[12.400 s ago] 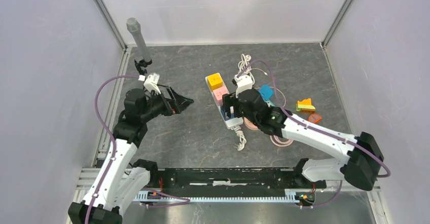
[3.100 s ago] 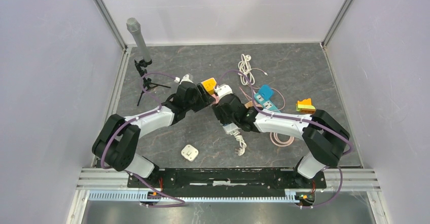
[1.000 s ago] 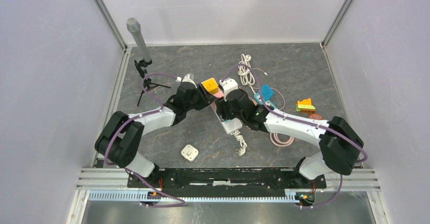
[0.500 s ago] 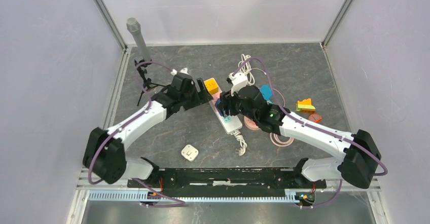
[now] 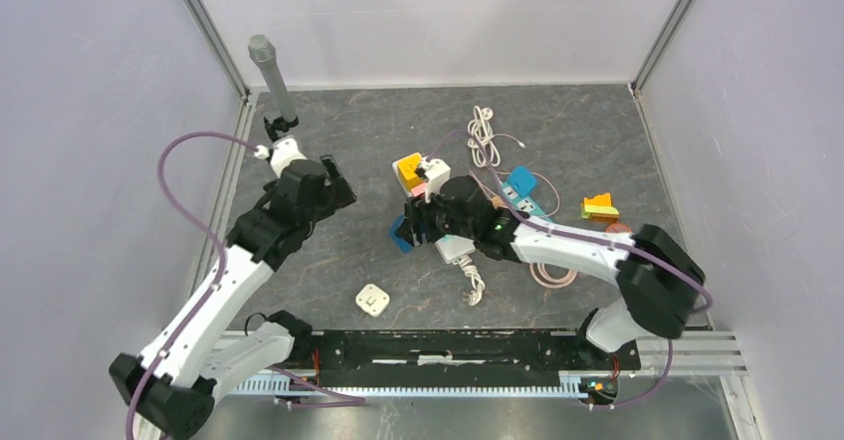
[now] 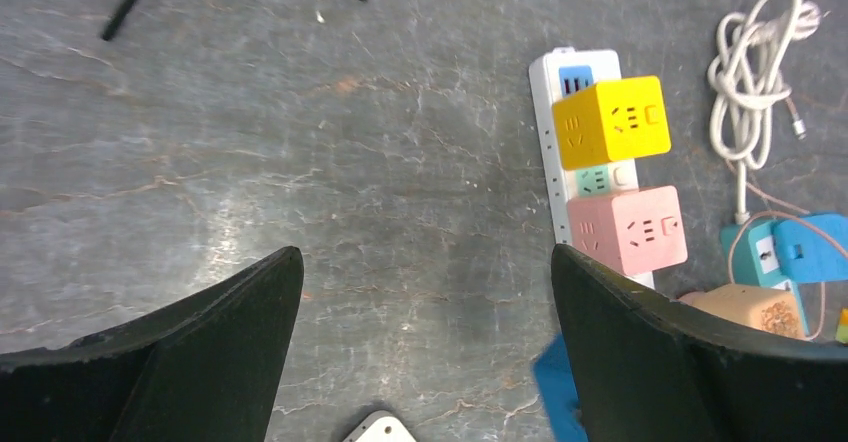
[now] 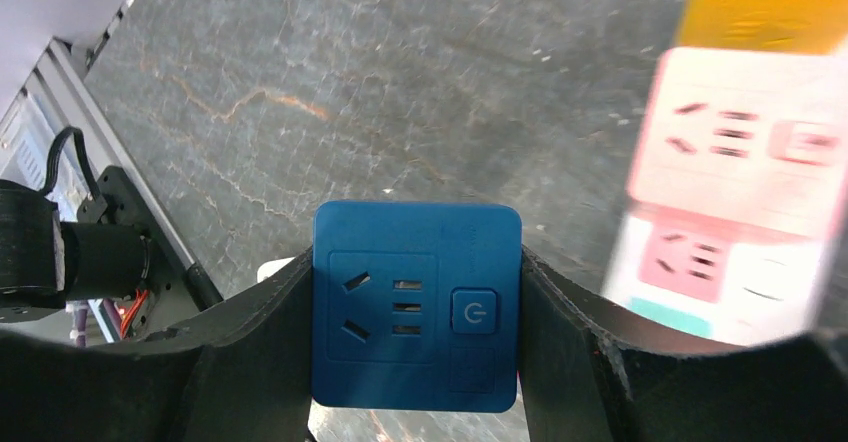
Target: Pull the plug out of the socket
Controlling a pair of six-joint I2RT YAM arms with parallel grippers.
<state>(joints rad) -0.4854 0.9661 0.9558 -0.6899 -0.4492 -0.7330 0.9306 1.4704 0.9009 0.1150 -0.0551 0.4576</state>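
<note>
My right gripper holds the blue plug, and bare floor by the white adapter lies below it. So it should next lower the plug back and left in the top view and let go of it.
My right gripper is shut on a dark blue cube plug, which it holds above the floor, just left of the white power strip and clear of it. In the top view the blue plug shows at the gripper's tip. A yellow cube and a pink cube still sit on the strip. My left gripper is open and empty, well to the left of the strip and above bare floor.
A white square adapter lies on the floor near the front. A microphone on a tripod stands at the back left. A coiled white cable, a light blue adapter, orange blocks and a pink cable coil lie to the right.
My left gripper drew back to the left, away from the strip. My right gripper carried the blue plug leftward off the strip.
</note>
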